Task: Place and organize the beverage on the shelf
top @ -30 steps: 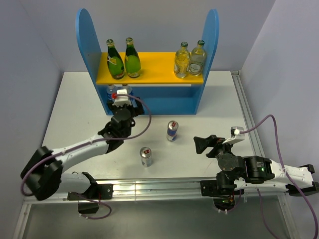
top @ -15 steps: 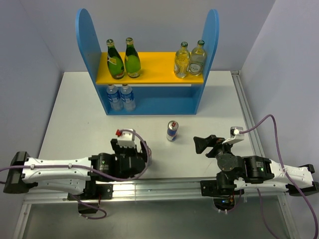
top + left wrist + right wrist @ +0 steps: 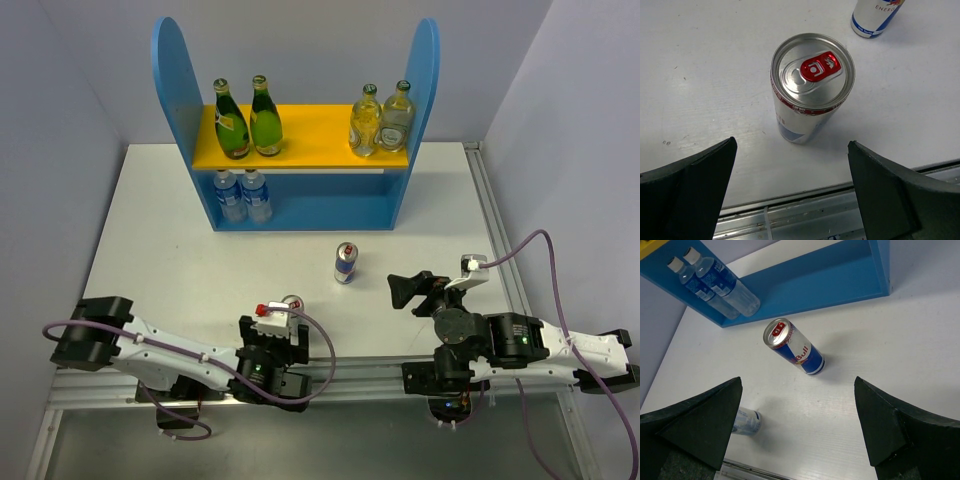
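Note:
I will move my right gripper to the left in the top view and lower its open fingers around the body of the mid-table can (image 3: 797, 349), because the can stands free there.
The blue shelf (image 3: 300, 205) stands at the back. Two green bottles (image 3: 250, 122) are on its yellow upper board, and two water bottles (image 3: 242, 195) (image 3: 715, 285) stand on its lower level. One silver-blue can (image 3: 346, 263) (image 3: 795, 347) stands mid-table. A second can (image 3: 292, 302) (image 3: 812, 92) stands nearer, just ahead of my left gripper (image 3: 277, 338) (image 3: 792, 200), which is open and empty by the front rail. My right gripper (image 3: 408, 290) (image 3: 797, 435) is open and empty, to the right of the first can.
Two pale yellowish bottles (image 3: 382, 122) stand at the right of the upper board. A metal rail (image 3: 805, 210) runs along the table's near edge under my left gripper. Walls close the table in on the left, back and right.
My left arm has pulled back from the shelf's lower level to the near edge behind the nearer can, leaving the water bottles on the lower level. The right arm has not moved.

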{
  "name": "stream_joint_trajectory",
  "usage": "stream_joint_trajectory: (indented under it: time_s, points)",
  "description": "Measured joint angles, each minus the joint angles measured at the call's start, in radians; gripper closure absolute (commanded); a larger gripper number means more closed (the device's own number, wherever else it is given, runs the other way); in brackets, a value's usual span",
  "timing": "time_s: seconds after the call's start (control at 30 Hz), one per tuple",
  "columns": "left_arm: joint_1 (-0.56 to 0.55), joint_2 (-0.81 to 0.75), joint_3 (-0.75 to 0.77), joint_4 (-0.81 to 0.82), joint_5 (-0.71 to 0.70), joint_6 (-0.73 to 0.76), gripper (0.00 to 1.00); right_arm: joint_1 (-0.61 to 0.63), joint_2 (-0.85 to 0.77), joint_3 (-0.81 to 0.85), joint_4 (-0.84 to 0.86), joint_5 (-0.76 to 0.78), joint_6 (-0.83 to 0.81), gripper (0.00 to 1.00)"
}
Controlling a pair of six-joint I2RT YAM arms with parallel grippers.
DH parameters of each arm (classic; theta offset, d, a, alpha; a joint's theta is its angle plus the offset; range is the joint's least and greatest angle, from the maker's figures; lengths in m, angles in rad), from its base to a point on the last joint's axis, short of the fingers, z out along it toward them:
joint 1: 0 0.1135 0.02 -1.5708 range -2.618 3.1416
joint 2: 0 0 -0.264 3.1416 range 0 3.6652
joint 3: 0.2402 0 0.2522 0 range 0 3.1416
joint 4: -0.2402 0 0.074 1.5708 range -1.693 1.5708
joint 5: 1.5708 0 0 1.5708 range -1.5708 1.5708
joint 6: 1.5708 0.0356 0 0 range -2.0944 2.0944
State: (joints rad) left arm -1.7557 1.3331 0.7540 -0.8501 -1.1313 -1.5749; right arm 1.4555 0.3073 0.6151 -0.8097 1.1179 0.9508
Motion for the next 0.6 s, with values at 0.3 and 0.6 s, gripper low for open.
stream_joint_trajectory:
  time_s: [0.3,0.6]
  points:
    - [0.094,0.040,-0.146,0.338,-0.028,0.160,0.01,0.000,0.001,0.000,0.000,0.000,0.002,0.00]
    - [0.213,0.130,-0.240,0.805,-0.016,0.476,0.40,0.000,0.017,0.000,0.001,0.002,0.002,0.00]
